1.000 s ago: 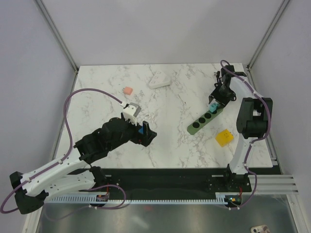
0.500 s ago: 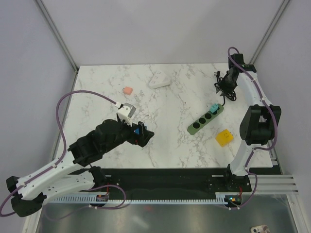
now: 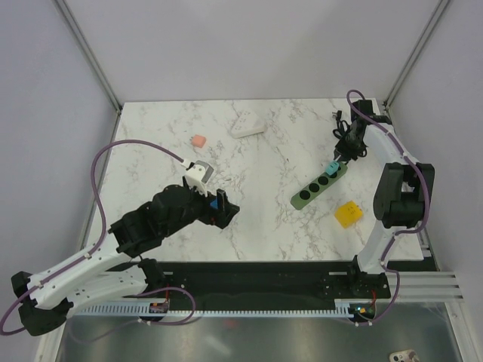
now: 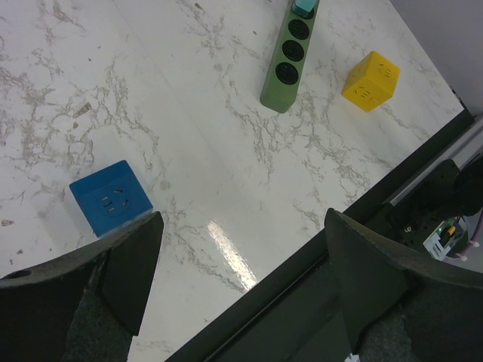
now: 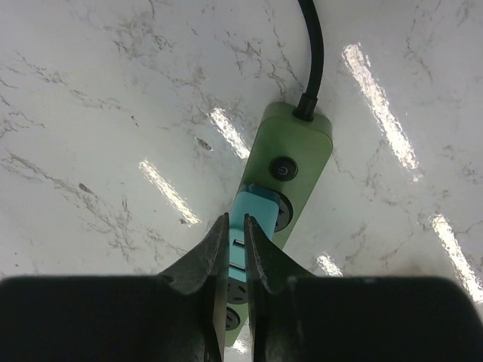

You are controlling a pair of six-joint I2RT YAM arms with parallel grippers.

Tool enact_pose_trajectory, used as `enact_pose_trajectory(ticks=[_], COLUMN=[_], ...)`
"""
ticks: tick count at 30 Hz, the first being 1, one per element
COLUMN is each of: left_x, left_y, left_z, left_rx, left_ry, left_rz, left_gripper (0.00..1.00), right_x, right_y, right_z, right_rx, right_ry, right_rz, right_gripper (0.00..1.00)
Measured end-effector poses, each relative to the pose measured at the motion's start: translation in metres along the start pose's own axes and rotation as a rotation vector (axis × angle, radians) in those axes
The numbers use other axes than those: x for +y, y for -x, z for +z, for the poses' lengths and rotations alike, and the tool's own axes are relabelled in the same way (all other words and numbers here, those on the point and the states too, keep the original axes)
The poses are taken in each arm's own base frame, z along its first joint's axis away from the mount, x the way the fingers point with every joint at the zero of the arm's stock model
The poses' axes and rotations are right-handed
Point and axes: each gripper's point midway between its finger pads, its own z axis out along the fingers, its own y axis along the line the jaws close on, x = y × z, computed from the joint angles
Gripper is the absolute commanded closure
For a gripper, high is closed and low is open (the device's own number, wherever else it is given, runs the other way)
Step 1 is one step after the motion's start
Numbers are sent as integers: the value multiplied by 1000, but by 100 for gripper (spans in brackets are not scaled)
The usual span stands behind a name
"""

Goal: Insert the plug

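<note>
My left gripper next shifts over, turns and lowers astride the bright-blue cube (image 3: 214, 204) (image 4: 113, 197), below and to its left in the wrist view, outside my fingers.
The bright-blue cube plug (image 4: 111, 205) lies on the marble table, socket face up, and also shows in the top view (image 3: 216, 202). My left gripper (image 4: 241, 226) is open and empty, high over the table, with the cube just beyond its left finger (image 4: 124, 279). The green power strip (image 3: 313, 187) lies at the right and also shows in the right wrist view (image 5: 298, 162). A teal plug (image 5: 255, 219) sits in its first socket. My right gripper (image 5: 235, 222) hovers above that teal plug, jaws almost together with nothing between them.
A yellow block (image 3: 348, 213) lies near the strip's near end. A small pink block (image 3: 198, 141) and a white adapter (image 3: 247, 125) lie at the back. The strip's black cable (image 5: 311, 53) runs off toward the far right corner. The table's front edge (image 4: 302, 264) runs across the lower right of the left wrist view.
My right gripper left the strip's far end, swung up toward the back corner, and has come back down over the teal plug. My left arm shifted slightly left.
</note>
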Motion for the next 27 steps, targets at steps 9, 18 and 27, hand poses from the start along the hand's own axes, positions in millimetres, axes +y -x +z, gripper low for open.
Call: enact_pose_trajectory(ticks=[9,18,27], left_x=[6,18,55], left_y=[-1,-6,-43], left_z=[2,26,54], left_rx=[18,83,274], left_ry=[42,136,245], left_rz=[16,38,-43], left_gripper=[4,2,3], right_x=[-2,52,61], right_y=[2,-35,-112], right_z=[-6,-68,-106], right_rx=[-7,-95,-108], right_ry=[-16,143,352], right_rz=[-24,-238,-402], right_gripper=[55,2,2])
